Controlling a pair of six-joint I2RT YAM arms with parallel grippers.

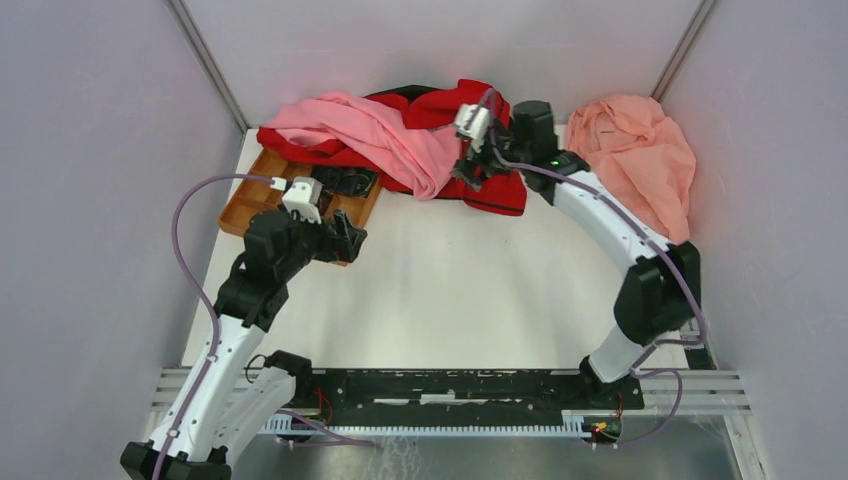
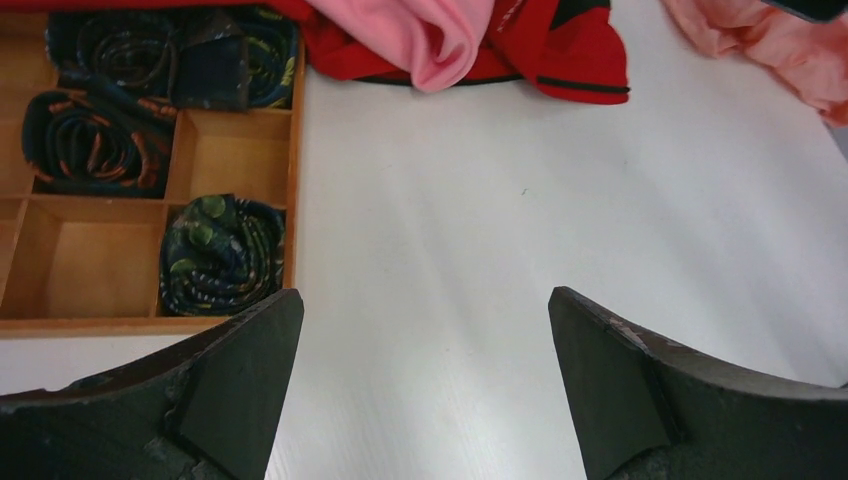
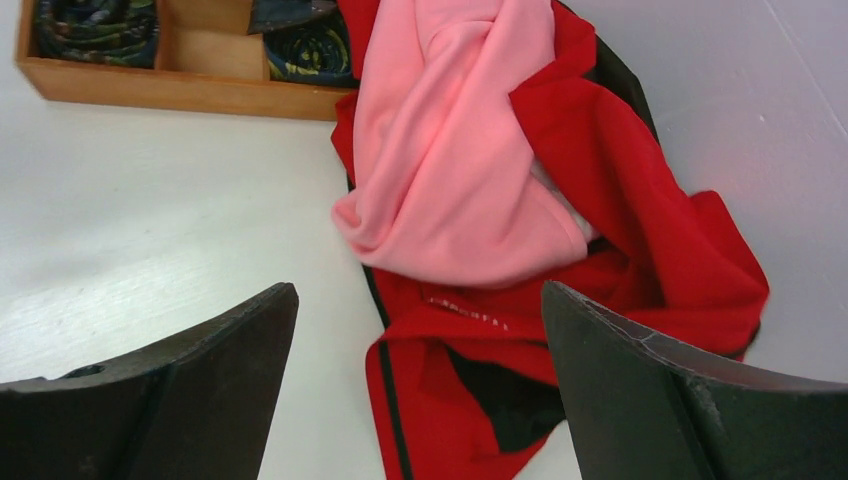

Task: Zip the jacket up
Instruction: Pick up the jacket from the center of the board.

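The jacket's rounded fold [image 1: 433, 173] [image 3: 437, 232] lies ahead of my open right gripper. Next, my right gripper goes to the left in the top view and down onto that fold.
The jacket [image 1: 370, 130] is a bright pink bundle lying crumpled across a red-and-black garment [image 1: 495, 195] at the back of the table. No zipper shows on it. In the right wrist view the jacket [image 3: 460, 150] hangs down in a rounded fold just ahead of my right gripper [image 3: 420, 288]. That gripper is open above the red garment's [image 3: 640, 250] front edge and holds nothing. My right gripper [image 1: 470, 165] sits at the pile's right end. My left gripper [image 1: 345, 238] is open and empty over bare table [image 2: 425, 294], with the jacket's tip [image 2: 435, 45] far ahead.
A wooden divided tray [image 1: 250, 205] with rolled dark ties [image 2: 222, 255] stands at the back left, right beside the left gripper. A salmon-peach cloth [image 1: 640, 150] lies heaped at the back right. Grey walls close in both sides and the back.
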